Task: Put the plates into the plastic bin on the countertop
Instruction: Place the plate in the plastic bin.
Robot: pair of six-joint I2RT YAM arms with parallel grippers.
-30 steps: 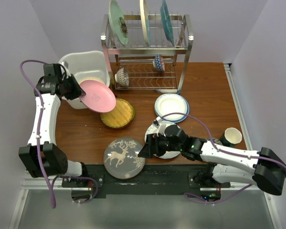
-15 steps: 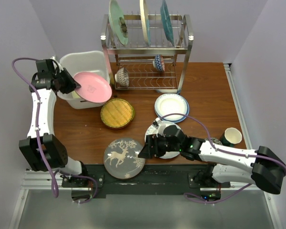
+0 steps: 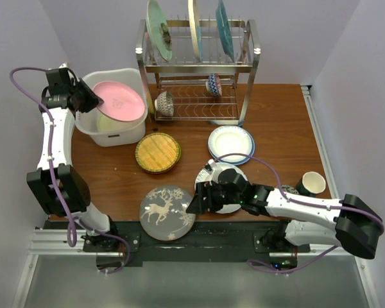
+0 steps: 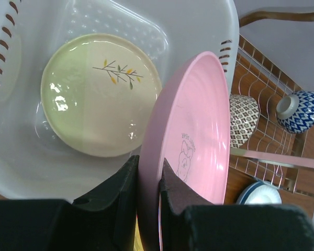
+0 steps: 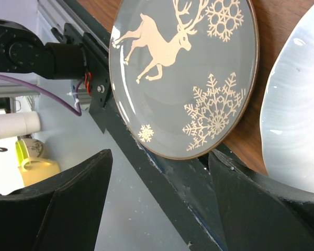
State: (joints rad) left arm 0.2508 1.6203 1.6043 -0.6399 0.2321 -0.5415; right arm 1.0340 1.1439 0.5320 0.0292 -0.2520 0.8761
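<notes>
The pink plate is high above the cream floral plate (image 4: 101, 95) and needs to go into the bin, so my left gripper will lower it first, then let go of the pink plate's rim.
My left gripper (image 3: 90, 101) is shut on the rim of the pink plate (image 3: 119, 101) and holds it over the white plastic bin (image 3: 133, 133). In the left wrist view the pink plate (image 4: 199, 130) stands tilted between my fingers above a cream floral plate (image 4: 97, 94) lying in the bin (image 4: 209, 21). My right gripper (image 3: 194, 204) is open and empty, next to the grey deer plate (image 3: 167, 213), which overhangs the countertop's (image 3: 276, 122) front edge. In the right wrist view the deer plate (image 5: 183, 73) lies just beyond my fingers. The woven yellow plate (image 3: 158, 153) lies mid-table.
A white plate (image 3: 226, 186) lies under my right wrist, a blue-rimmed white plate (image 3: 231, 144) behind it. The metal wire rack (image 3: 199, 70) holds three upright plates and two patterned bowls (image 3: 165, 103). A cup (image 3: 312, 184) stands at the right edge.
My left gripper has carried the pink plate back and left, from above the yellow plate to over the bin. The right arm has hardly moved.
</notes>
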